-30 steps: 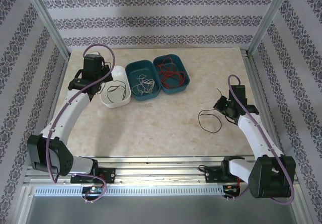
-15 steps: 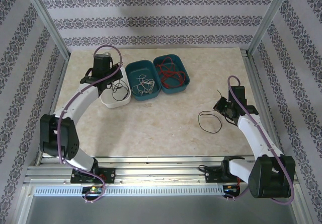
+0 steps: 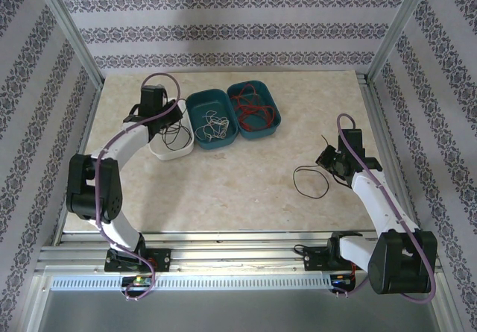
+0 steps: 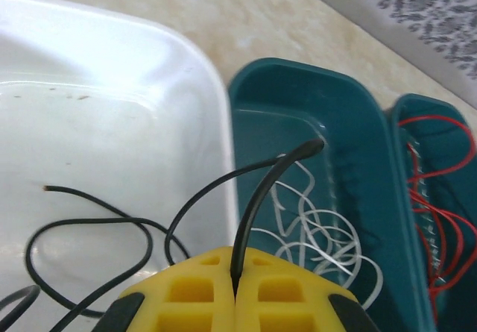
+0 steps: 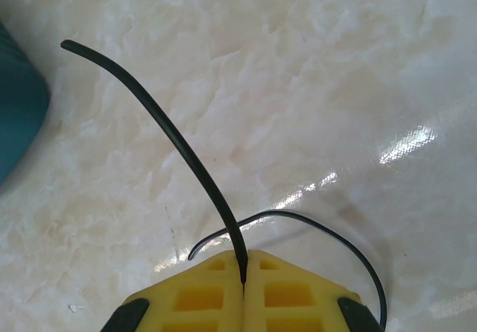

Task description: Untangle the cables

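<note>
The tray's bottom is below; my left gripper will next lower past its rim into the white tray (image 3: 160, 151) and release the black wire.
The cables lie sorted by colour. Black wires (image 4: 89, 227) sit in a white tray (image 3: 160, 151), white wires (image 4: 320, 231) in the middle teal bin (image 3: 200, 102), and red wires (image 4: 440, 220) in the far teal bin (image 3: 274, 123). My left gripper (image 4: 236, 261) hangs over the white tray's right rim, its yellow fingers (image 4: 186, 295) shut on a black wire (image 4: 257, 198) that arcs toward the middle bin. Over the bare table my right gripper (image 5: 244, 261) is shut on another black wire (image 5: 171, 134), whose loop (image 3: 309, 180) rests on the marble top left of that gripper (image 3: 329, 158).
The tray and the two bins stand in a row at the back left of the marble table (image 3: 238, 183). Metal frame posts (image 3: 71, 37) and patterned walls close in the sides. A teal bin corner (image 5: 15, 116) sits at the left edge of the right wrist view.
The left arm's elbow has swung up and inward, and its gripper has shifted slightly right over the white tray, still holding the black wire. The right arm has hardly moved.
</note>
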Motion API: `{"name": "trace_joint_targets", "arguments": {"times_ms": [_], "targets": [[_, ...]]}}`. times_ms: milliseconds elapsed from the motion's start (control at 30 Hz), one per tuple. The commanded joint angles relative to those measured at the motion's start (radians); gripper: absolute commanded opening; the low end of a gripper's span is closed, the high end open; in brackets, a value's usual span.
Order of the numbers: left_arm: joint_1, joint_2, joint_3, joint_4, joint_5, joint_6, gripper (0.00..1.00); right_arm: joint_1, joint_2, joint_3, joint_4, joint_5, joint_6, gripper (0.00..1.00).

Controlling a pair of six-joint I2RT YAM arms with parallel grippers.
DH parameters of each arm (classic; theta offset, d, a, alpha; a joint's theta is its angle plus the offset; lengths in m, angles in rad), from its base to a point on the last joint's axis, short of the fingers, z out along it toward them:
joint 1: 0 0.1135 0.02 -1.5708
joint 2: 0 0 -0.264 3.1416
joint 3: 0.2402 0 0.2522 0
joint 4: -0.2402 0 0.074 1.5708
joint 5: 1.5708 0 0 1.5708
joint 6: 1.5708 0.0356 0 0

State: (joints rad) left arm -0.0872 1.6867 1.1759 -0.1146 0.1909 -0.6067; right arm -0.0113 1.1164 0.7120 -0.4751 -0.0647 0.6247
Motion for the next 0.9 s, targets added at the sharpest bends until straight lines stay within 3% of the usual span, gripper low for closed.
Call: {"name": "trace_joint_targets", "arguments": {"times_ms": [0, 367, 867], "targets": [[0.036, 0.028, -0.019, 0.010, -0.008, 0.023, 0.00, -0.009, -0.015, -0.008, 0.003, 0.003, 0.008, 0.00], [0.044, 0.160, 0.041, -0.046, -0.082, 0.062, 0.01, -0.008, -0.006, -0.010, 0.007, -0.001, 0.011, 0.00], [0.043, 0.273, 0.159, -0.179, -0.218, 0.098, 0.28, -0.008, 0.018, 0.012, 0.007, -0.011, 0.010, 0.00]]}}
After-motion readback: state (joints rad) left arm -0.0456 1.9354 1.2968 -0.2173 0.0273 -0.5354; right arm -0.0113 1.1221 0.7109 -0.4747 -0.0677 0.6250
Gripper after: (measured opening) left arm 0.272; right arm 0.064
